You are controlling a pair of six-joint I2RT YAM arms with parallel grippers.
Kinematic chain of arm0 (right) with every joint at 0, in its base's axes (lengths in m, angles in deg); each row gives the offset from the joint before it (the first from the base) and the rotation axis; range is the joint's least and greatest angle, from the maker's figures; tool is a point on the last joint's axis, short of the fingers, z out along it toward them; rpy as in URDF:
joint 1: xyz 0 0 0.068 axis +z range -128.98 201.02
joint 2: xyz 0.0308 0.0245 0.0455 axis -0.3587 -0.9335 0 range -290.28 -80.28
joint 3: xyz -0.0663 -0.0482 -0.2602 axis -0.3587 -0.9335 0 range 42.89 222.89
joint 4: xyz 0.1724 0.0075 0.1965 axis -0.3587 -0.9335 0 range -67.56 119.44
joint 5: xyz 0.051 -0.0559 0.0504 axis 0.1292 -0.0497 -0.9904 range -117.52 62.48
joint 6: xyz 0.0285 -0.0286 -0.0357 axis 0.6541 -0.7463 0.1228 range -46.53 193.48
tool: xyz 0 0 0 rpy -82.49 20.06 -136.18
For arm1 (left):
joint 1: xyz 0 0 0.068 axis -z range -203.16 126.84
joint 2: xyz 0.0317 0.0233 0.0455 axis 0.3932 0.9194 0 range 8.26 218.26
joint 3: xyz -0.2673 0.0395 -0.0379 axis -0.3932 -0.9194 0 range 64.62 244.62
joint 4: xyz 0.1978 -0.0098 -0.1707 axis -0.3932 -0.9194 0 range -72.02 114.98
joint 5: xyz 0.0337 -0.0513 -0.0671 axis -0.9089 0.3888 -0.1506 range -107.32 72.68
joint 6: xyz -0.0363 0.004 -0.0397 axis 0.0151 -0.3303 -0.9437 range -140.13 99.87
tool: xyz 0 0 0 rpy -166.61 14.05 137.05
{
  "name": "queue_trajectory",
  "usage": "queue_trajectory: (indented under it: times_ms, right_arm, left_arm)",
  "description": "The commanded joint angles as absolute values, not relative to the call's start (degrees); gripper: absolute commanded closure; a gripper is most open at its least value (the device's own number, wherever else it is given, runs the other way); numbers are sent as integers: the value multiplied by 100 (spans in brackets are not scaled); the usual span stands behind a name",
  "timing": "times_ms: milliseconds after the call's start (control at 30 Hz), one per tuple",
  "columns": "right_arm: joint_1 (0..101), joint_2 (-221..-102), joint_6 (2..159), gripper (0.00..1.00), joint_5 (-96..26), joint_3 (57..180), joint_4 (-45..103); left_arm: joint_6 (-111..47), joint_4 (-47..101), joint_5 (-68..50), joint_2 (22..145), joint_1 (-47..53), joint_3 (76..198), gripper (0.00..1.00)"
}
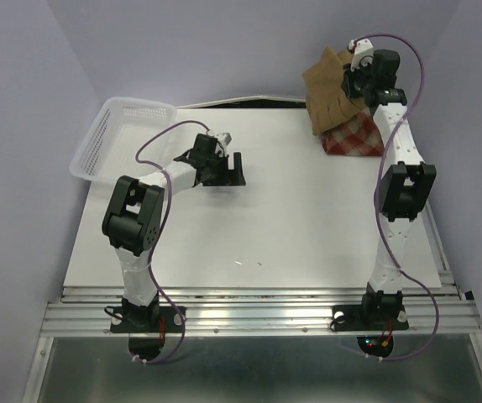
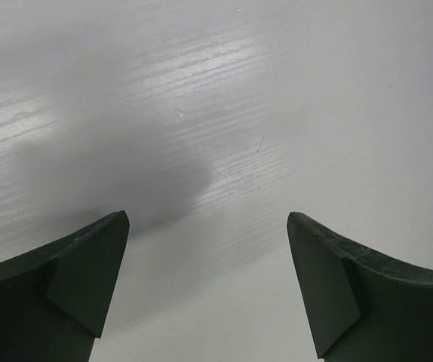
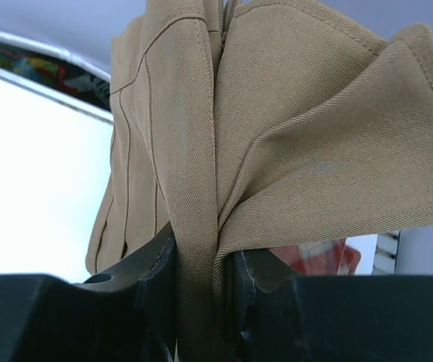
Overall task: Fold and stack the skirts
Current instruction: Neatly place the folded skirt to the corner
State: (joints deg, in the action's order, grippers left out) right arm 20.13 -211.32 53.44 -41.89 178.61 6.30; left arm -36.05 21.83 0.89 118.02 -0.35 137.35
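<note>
My right gripper should go down onto the plaid skirt, moving a little to the right in the top view, and let go of the tan-brown skirt's fold, since the tan-brown skirt is still hanging lifted.
The tan-brown skirt hangs bunched at the table's far right corner, lifted off the surface. My right gripper is shut on a thick fold of it; in the right wrist view the tan skirt fills the frame and is pinched between my right gripper's black fingers. Below it on the table lies the red-and-cream plaid skirt, a sliver of the plaid skirt showing past the cloth. My left gripper hovers low over the bare table left of centre, open, and the left wrist view shows the left gripper with nothing between its fingers.
A white mesh basket overhangs the table's far left corner. The white table top ends at an aluminium rail along the near edge. Purple walls close in on both sides and behind.
</note>
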Motion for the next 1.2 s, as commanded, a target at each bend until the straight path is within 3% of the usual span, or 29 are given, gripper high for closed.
queue_trajectory:
  times_ms: [0,567,833,867,933,1000,1033,1167]
  right_arm:
    - [1707,-20755,5467,99,-4483,17413,1309]
    - [1100,-21176,5405,99,-3807,16242,1906]
    - [1047,-21861,5414,87,-3500,16461,2099]
    - [1047,-21932,5405,76,-3421,16505,2100]
    - [1047,-22011,5387,69,-3376,16549,2100]
    - [1047,-22073,5361,48,-3332,16541,2135]
    - [1047,-22082,5335,46,-3306,16532,2144]
    - [994,-22021,5309,21,-3113,16523,2153]
  left_arm:
    - [-3542,2121,227,11716,-22,13967,2]
    - [-3489,1989,236,11795,-31,14152,1]
    - [-3349,1971,289,11628,-39,14038,1]
    - [-3331,1980,306,11593,-39,14003,2]
    - [-3244,2041,333,11427,-39,13924,2]
    - [-3191,2120,342,11277,-39,13748,2]
    - [-3155,2173,333,11146,-39,13669,2]
    - [-2945,2226,333,10820,-39,13598,2]
